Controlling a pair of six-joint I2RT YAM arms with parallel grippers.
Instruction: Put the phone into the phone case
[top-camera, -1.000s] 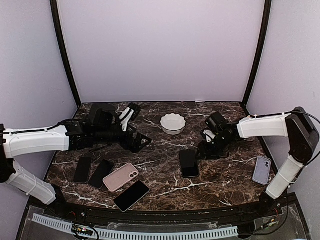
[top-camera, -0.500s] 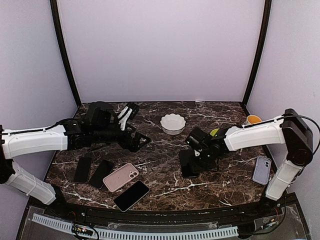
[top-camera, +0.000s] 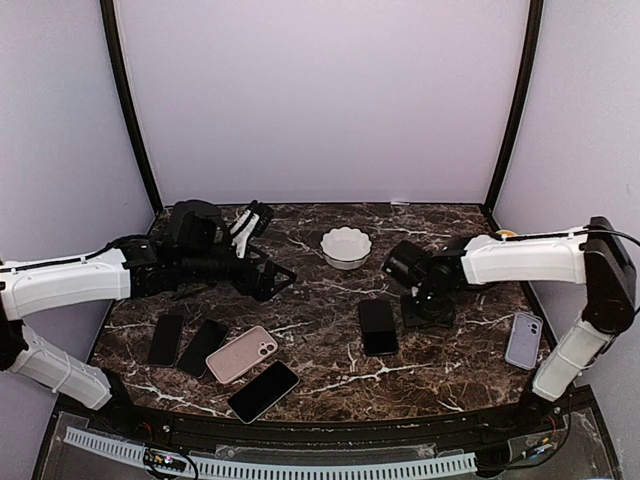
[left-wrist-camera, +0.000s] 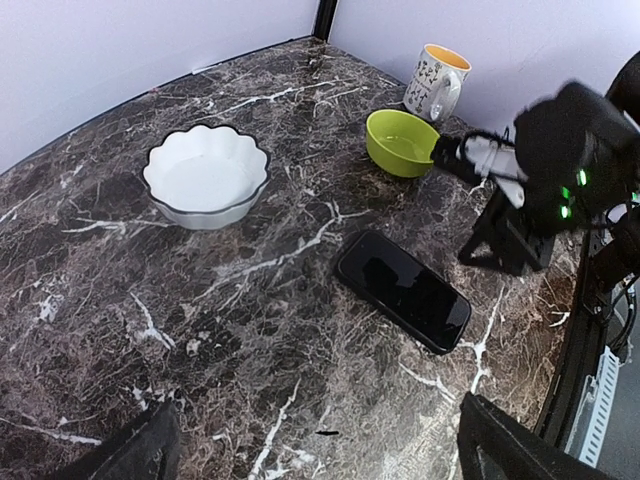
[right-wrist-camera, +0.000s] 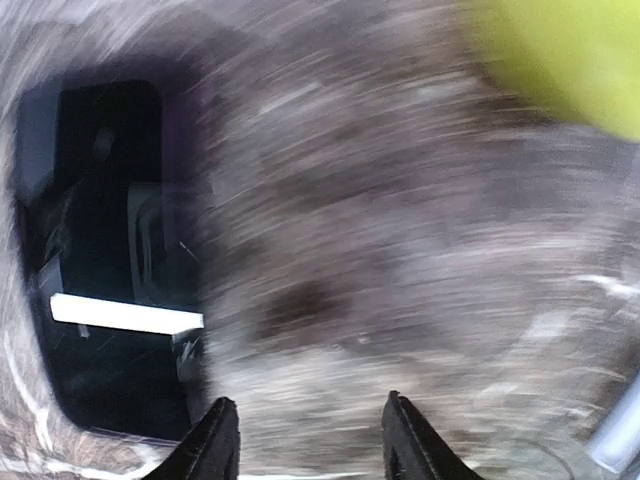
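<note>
The right gripper moves away from the black phone at the middle of the table and down to the lavender case's side (top-camera: 512, 343) (right-wrist-camera: 616, 431) next.
A black phone (top-camera: 378, 326) lies screen up at the table's middle, also seen in the left wrist view (left-wrist-camera: 402, 290) and blurred in the right wrist view (right-wrist-camera: 100, 270). My right gripper (top-camera: 425, 306) hovers just right of it, fingers (right-wrist-camera: 215, 445) apart with nothing between them (right-wrist-camera: 310, 438). A pink phone case (top-camera: 242, 353) lies front left, with another black phone (top-camera: 263, 391) beside it. A lavender case (top-camera: 524, 340) lies at the right edge. My left gripper (top-camera: 266, 281) stands wide open above the table's left part (left-wrist-camera: 320, 462), holding nothing.
A white scalloped bowl (top-camera: 345, 246) sits at the back centre. A green bowl (left-wrist-camera: 402, 142) and a patterned mug (left-wrist-camera: 437, 80) stand behind the right arm. Two dark phone-shaped slabs (top-camera: 165, 339) (top-camera: 203, 346) lie at the left front.
The right gripper swung left onto the black phone's right edge, then drew back to the right of it. The phone lies about where it did. The left arm has barely moved.
</note>
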